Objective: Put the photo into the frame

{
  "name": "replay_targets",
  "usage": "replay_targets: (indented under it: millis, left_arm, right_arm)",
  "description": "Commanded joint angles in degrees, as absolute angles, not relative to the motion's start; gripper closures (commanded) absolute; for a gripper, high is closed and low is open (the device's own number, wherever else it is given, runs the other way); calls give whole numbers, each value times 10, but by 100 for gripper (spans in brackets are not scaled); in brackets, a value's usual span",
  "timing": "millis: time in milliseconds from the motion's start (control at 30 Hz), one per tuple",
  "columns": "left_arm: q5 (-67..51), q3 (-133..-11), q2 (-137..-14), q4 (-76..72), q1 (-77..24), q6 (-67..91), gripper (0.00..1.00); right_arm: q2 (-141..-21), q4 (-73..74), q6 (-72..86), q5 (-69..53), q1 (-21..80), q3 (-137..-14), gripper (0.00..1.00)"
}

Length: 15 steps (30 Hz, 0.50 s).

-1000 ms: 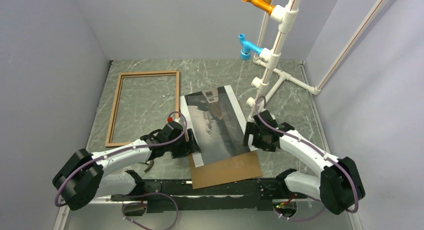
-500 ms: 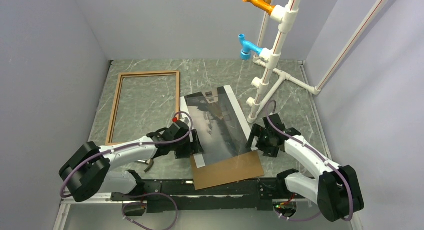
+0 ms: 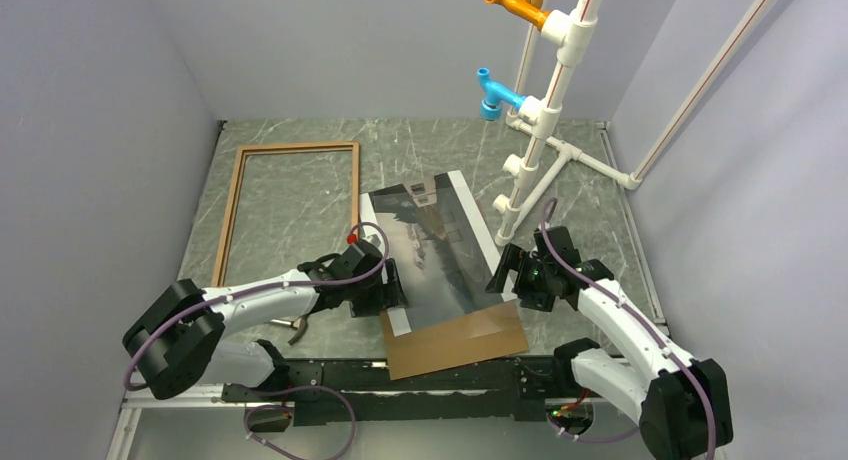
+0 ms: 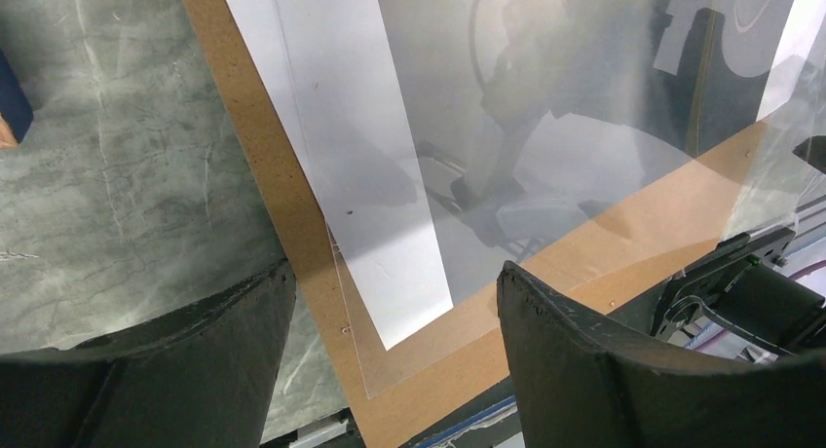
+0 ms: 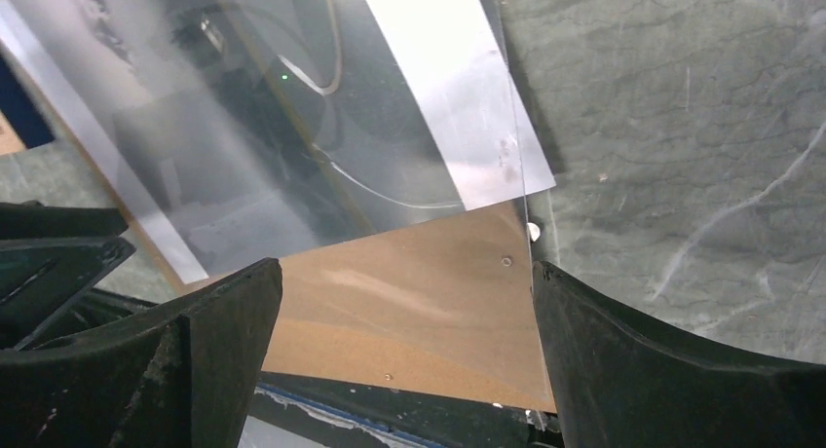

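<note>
The right gripper shifts toward my left gripper onto the clear sheet's edge next, tilting to point across the photo (image 3: 435,242).
The photo (image 3: 435,242), a glossy grey print with white bands, lies mid-table on a brown backing board (image 3: 455,342), under a clear sheet whose edge shows in both wrist views. The frame (image 3: 232,220), thin brown wood, lies flat and apart at the back left. My left gripper (image 3: 392,292) stands open at the photo's near left edge; in its wrist view the fingers (image 4: 195,351) straddle the white band (image 4: 360,175) and board corner without touching. My right gripper (image 3: 505,277) is open at the photo's near right corner, above the board (image 5: 409,302).
A white pipe stand (image 3: 545,110) with orange and blue fittings rises at the back right, close behind the right arm. Grey walls enclose the marbled table (image 3: 300,195) on three sides. A black rail (image 3: 400,380) runs along the near edge.
The left gripper has slid a little right, onto the photo's left edge. The right arm has drawn back to the right, its gripper now at the photo's near right corner. The photo's near end has shifted a little right with its board; the frame has not moved.
</note>
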<state>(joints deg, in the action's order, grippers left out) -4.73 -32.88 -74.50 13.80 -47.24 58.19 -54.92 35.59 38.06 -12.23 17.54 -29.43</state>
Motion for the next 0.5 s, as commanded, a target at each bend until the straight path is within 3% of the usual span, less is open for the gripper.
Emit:
replay_targets:
  millis: [0, 333, 467]
  left_arm:
    - [-33, -333, -752, 137, -480, 586, 21]
    - [-17, -326, -693, 162, -479, 593, 21]
    - [-16, -312, -655, 165, -480, 602, 21]
  right_arm:
    - [-530, 383, 388, -198, 179, -330, 0]
    - [-482, 323, 423, -291, 179, -290, 4]
    - [-462, 278, 452, -333, 178, -261, 18]
